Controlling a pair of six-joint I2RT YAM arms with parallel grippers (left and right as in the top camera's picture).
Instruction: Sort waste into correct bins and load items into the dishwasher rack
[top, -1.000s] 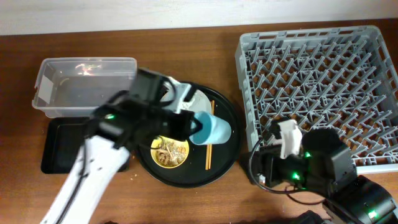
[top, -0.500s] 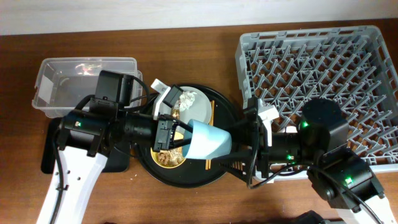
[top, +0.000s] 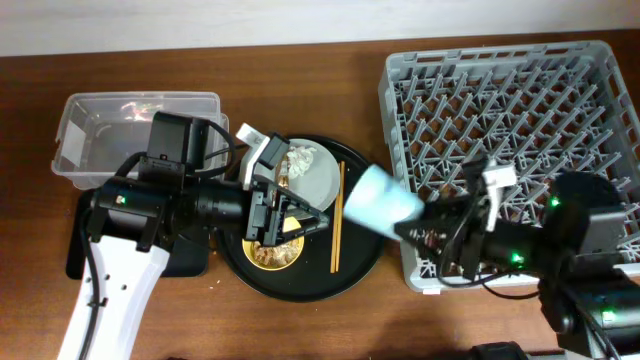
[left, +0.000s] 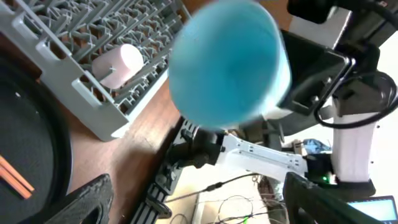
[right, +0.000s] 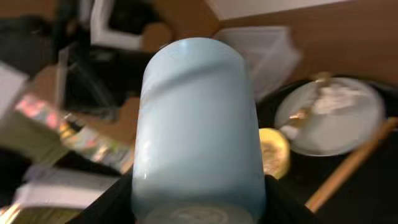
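The open fingers face the light blue cup (top: 383, 203), so the robot will next bring its left gripper down onto the yellow bowl's rim (top: 272, 267), tilting it from its sideways aim.
My right gripper (top: 408, 216) is shut on the light blue cup (top: 383, 203), which lies sideways in the air between the round black tray and the dishwasher rack (top: 510, 110). In the right wrist view the cup (right: 196, 124) fills the space between the fingers. My left gripper (top: 298, 205) hangs open and empty over the yellow bowl (top: 270, 248), which holds food scraps. From the left wrist the cup (left: 227, 62) floats ahead of the spread fingers (left: 81, 199). The pale grey plate (top: 322, 180) carries a crumpled tissue (top: 303, 156). Chopsticks (top: 337, 215) lie beside it. A pink cup (left: 118, 65) sits in the rack.
A clear tub (top: 130, 135) stands at the back left, with a shallow black tray (top: 85, 235) in front of it, partly under my left arm. The round black tray (top: 365, 255) holds the plate, bowl and chopsticks. The rack's near-left corner (top: 415, 275) is close to my right arm.
My left gripper has opened and let go of the blue cup. My right gripper has closed on it and carried it right, off the round tray toward the rack.
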